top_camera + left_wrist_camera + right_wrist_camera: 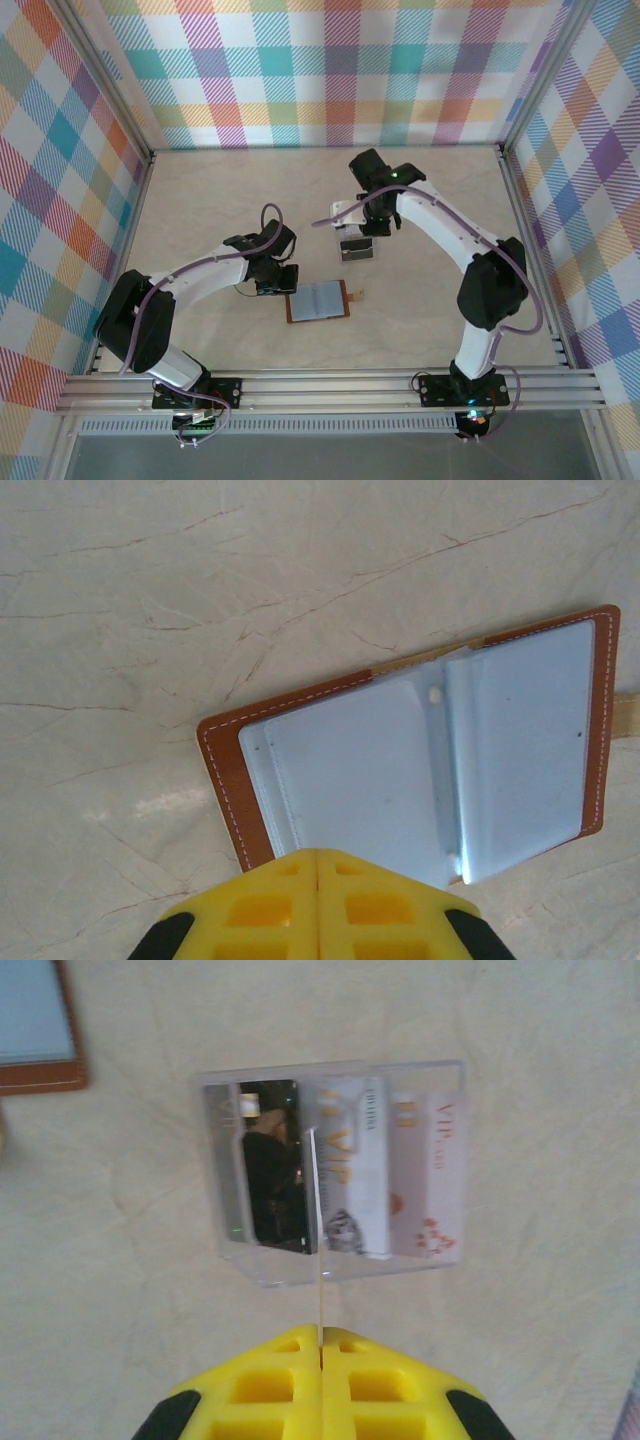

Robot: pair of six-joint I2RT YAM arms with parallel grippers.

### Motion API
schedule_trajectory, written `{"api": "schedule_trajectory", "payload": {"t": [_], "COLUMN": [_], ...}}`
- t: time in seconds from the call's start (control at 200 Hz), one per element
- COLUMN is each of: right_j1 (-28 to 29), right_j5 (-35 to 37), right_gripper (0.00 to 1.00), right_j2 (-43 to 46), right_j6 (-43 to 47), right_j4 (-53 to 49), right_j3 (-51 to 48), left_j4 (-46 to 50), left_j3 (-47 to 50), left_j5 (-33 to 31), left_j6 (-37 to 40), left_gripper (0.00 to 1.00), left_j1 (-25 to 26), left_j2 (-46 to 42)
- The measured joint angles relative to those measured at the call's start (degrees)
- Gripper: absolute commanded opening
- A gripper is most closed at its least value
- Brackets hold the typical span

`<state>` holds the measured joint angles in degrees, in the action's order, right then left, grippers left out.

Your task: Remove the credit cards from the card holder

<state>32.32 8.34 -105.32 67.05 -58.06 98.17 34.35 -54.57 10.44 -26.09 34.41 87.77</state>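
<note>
The credit card still hangs nearer the dark card; my right gripper will next move outward and down over the whitish card (425,1175) in the tray to release it.
The card holder (318,301) lies open and flat on the table, brown cover (224,770) down and greyish clear sleeves (370,770) up. My left gripper (317,855) is shut, its yellow tips over the holder's near edge, nothing between them. My right gripper (321,1332) is shut on a credit card (319,1230), seen edge-on as a thin pale line that reaches down over a clear plastic tray (215,1160). In that tray lie a dark card (270,1160), a grey VIP card (352,1160) and a whitish card (425,1175). From above, the right gripper (357,232) hangs over the tray (356,250).
The holder's tan snap tab (357,294) sticks out on its right side. Checked walls and metal rails (330,390) close the table in. Bare pale tabletop (220,190) stretches behind and left of the arms.
</note>
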Motion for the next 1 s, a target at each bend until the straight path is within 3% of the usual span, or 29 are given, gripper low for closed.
{"api": "schedule_trajectory", "payload": {"t": [0.42,0.74,0.79,0.885,1.0], "right_j1": [-1.2,-1.9,-1.9,-2.0,-2.0], "right_j5": [-0.1,-0.6,-0.6,-0.6,0.0], "right_gripper": [0.00,0.00,0.03,0.18,0.24], "right_j2": [-14.3,-19.5,-19.8,-19.9,-19.9], "right_j6": [5.9,6.3,6.4,6.6,6.7], "right_j4": [-3.0,-3.8,-3.8,-3.7,-2.8], "right_j3": [15.4,16.7,16.7,16.7,16.7], "left_j4": [0.5,1.6,1.6,1.6,1.6], "left_j3": [0.0,0.0,0.0,0.0,0.0], "left_j5": [0.0,0.0,0.0,0.0,0.1], "left_j6": [0.2,0.9,0.9,1.1,1.1], "left_gripper": [0.08,0.08,0.08,0.08,0.08], "left_j1": [-1.1,-2.2,-2.3,-2.3,-2.3], "left_j2": [0.0,0.0,0.0,0.0,0.0]}}
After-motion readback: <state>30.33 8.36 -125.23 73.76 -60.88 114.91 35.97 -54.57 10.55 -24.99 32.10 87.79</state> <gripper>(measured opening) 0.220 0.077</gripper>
